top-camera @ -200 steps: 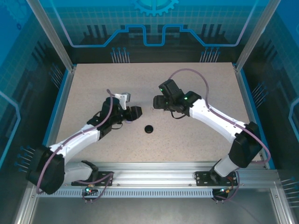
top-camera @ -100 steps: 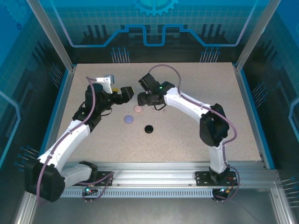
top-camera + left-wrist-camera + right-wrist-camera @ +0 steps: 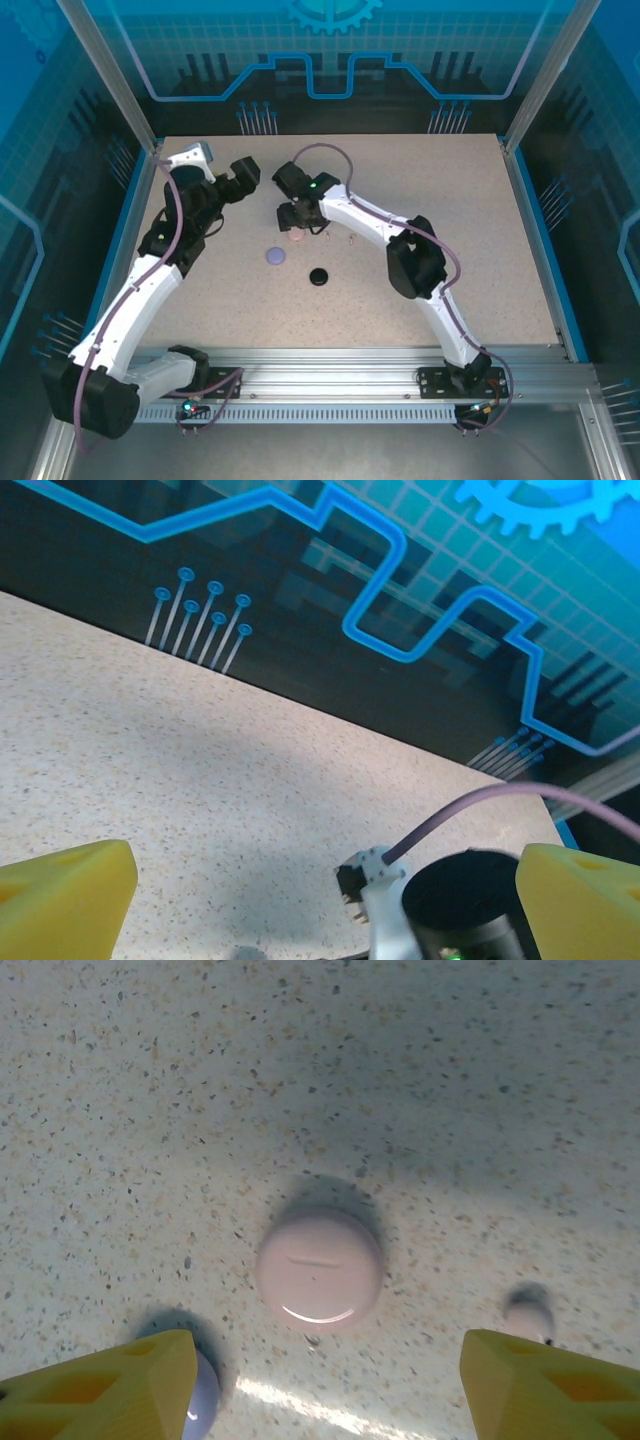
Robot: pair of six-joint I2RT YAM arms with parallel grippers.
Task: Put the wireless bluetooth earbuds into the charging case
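The right gripper lowers its open fingers around the round sides of the pale pink charging case (image 3: 297, 239) (image 3: 320, 1270) below next, as the case's lid is still shut.
A round pale pink charging case (image 3: 320, 1270), lid shut, lies on the speckled table directly below my right gripper (image 3: 325, 1395), which hangs open above it with nothing held. From above, the pink case (image 3: 297, 239) peeks out just under the right gripper (image 3: 293, 222). A tiny pale pink earbud (image 3: 528, 1318) lies to the case's right. A lavender case (image 3: 275, 257) and a black case (image 3: 319, 276) sit nearer the front. The other earbuds are too small to make out. My left gripper (image 3: 242, 173) is open and raised at the back left, away from the cases.
In the left wrist view, the right arm's wrist (image 3: 462, 905) and its purple cable (image 3: 470, 815) sit between the left fingers (image 3: 62, 895). The lavender case (image 3: 203, 1400) is half hidden by a right finger (image 3: 105, 1390). The blue back wall (image 3: 330, 70) borders the table.
Both arms swung left, the left one also toward the back. The left gripper withdrew to the back left corner, uncovering the lavender and pink cases. The right gripper moved over the pink case.
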